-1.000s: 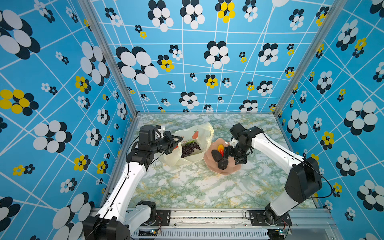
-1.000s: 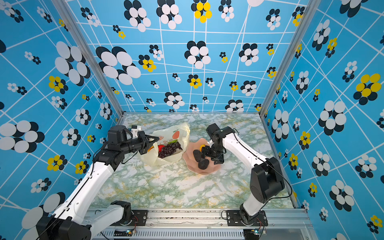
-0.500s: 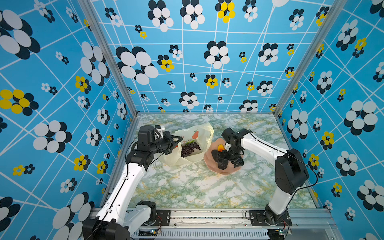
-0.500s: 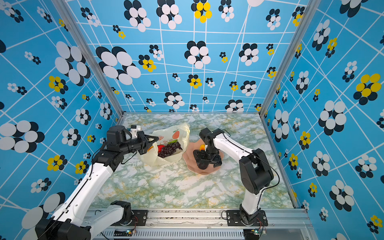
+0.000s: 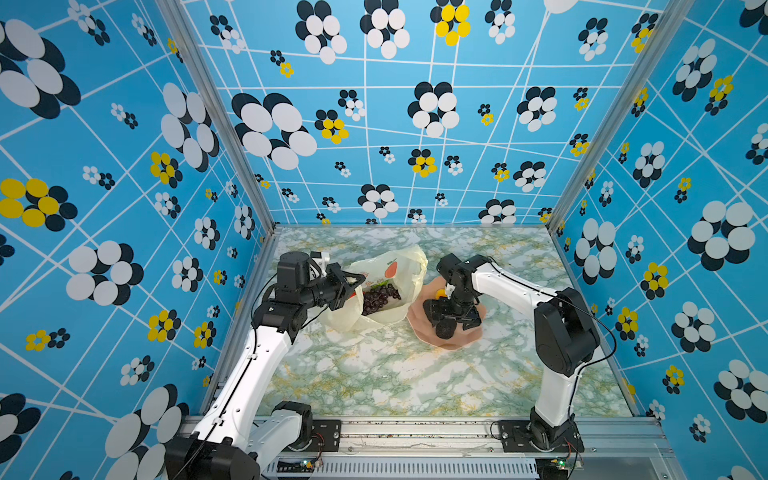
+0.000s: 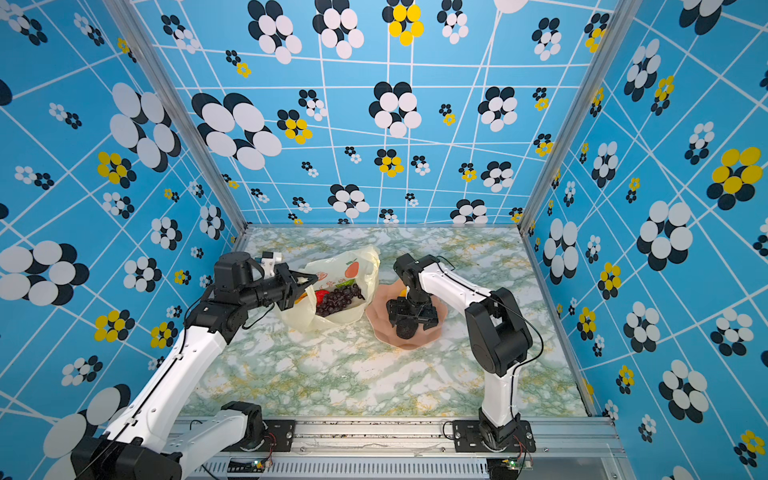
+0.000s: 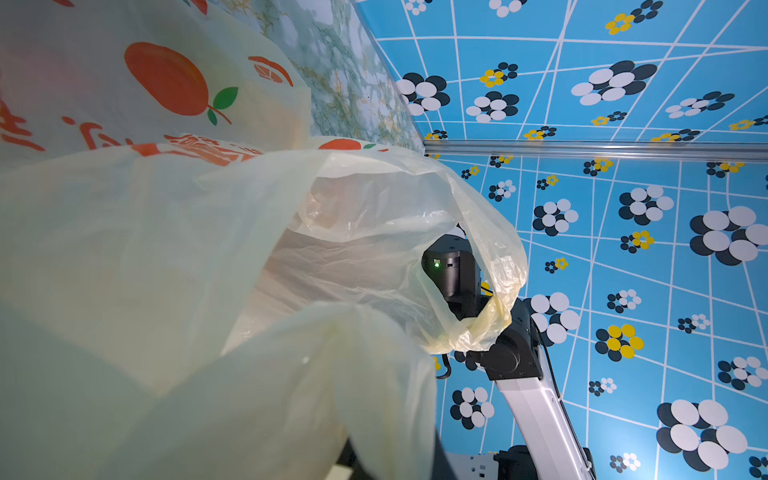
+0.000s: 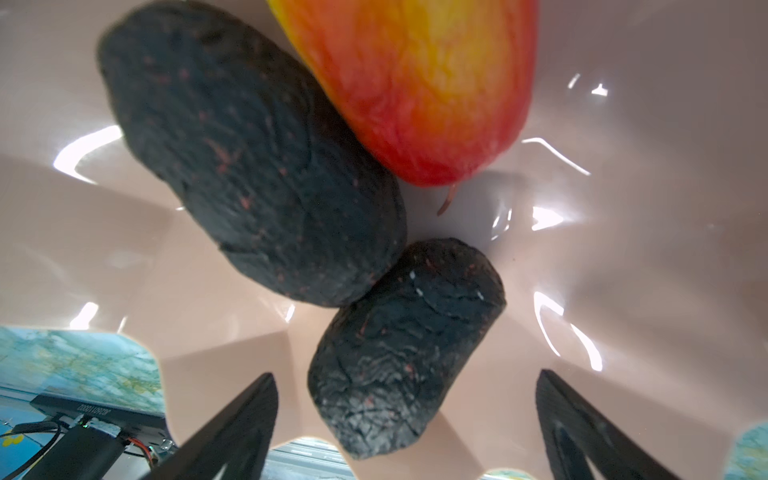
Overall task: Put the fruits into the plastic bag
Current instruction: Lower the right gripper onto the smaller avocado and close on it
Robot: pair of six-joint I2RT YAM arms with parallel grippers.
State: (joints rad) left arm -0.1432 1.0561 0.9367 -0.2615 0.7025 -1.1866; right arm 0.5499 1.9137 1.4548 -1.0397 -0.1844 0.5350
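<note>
The smaller dark bumpy oval (image 5: 444, 331) (image 8: 399, 349) is below my right gripper, between its open fingers. My right gripper will next move down deeper into the bowl and close its fingers on it.
The plastic bag (image 5: 390, 270) (image 6: 345, 270) lies open at mid-left, with a dark purple grape bunch (image 5: 380, 298) (image 6: 338, 300) and a red piece (image 6: 321, 296) inside. My left gripper (image 5: 353, 282) (image 6: 305, 284) is shut on the bag's rim; in the left wrist view the plastic bag (image 7: 208, 249) covers the jaws. My right gripper (image 5: 451, 322) (image 6: 411, 320) (image 8: 407, 374) hangs open in the pink bowl, its fingers (image 8: 249, 415) either side of the smaller dark bumpy oval (image 8: 399, 349) (image 5: 444, 331), not touching it. A larger dark oval (image 8: 249, 166) and a red-yellow fruit (image 8: 424, 83) lie just beyond it.
The pink scalloped bowl (image 5: 417, 328) (image 6: 376, 322) (image 8: 644, 208) stands right of the bag, almost touching it. A yellow-orange piece (image 5: 440, 294) (image 6: 402, 292) shows at its far side. Patterned blue walls close in on three sides; a metal rail (image 5: 415, 428) runs along the front.
My right gripper has swung leftward and come down into the bowl, with its jaws spread wider and its elbow folded in. The left gripper and the bag have stayed put.
</note>
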